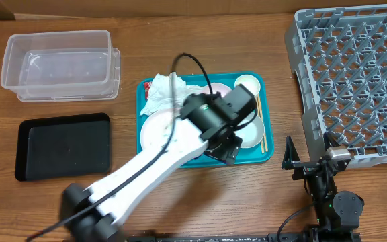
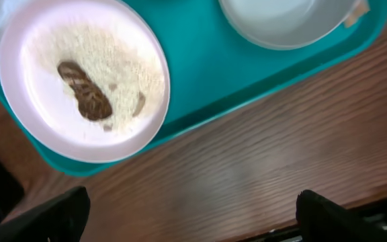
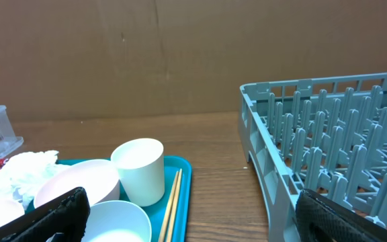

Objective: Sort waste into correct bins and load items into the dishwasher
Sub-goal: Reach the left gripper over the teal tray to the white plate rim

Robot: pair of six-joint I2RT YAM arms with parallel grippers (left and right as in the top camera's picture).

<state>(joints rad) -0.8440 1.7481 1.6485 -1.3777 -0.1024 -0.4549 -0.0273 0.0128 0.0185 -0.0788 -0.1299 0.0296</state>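
Observation:
The plate's rim on the bowl side is next for my left gripper, which lowers outward onto it, since bare teal tray [image 1: 203, 160] separates the large white plate [image 2: 82, 77] from the bowl.
The large white plate [image 2: 82, 77] holds a brown food scrap [image 2: 86, 99] and rice, and lies on the teal tray [image 1: 203, 160]. The tray also carries white napkins [image 1: 161, 95], a red wrapper [image 1: 148, 86], a pale bowl [image 2: 287, 20], a cup [image 3: 140, 169] and chopsticks [image 3: 170, 205]. A second bowl [image 3: 79, 183] shows in the right wrist view. My left gripper [image 2: 193, 215] is open and empty above the table at the tray's front edge. My right gripper [image 3: 193, 225] is open and empty, between the tray and the grey dish rack [image 1: 355, 81].
The clear tub [image 1: 59, 64] stands at the back left, and the black tray [image 1: 64, 144] lies in front of it. The dish rack fills the right side. My left arm [image 1: 153, 161] crosses the table diagonally over the teal tray.

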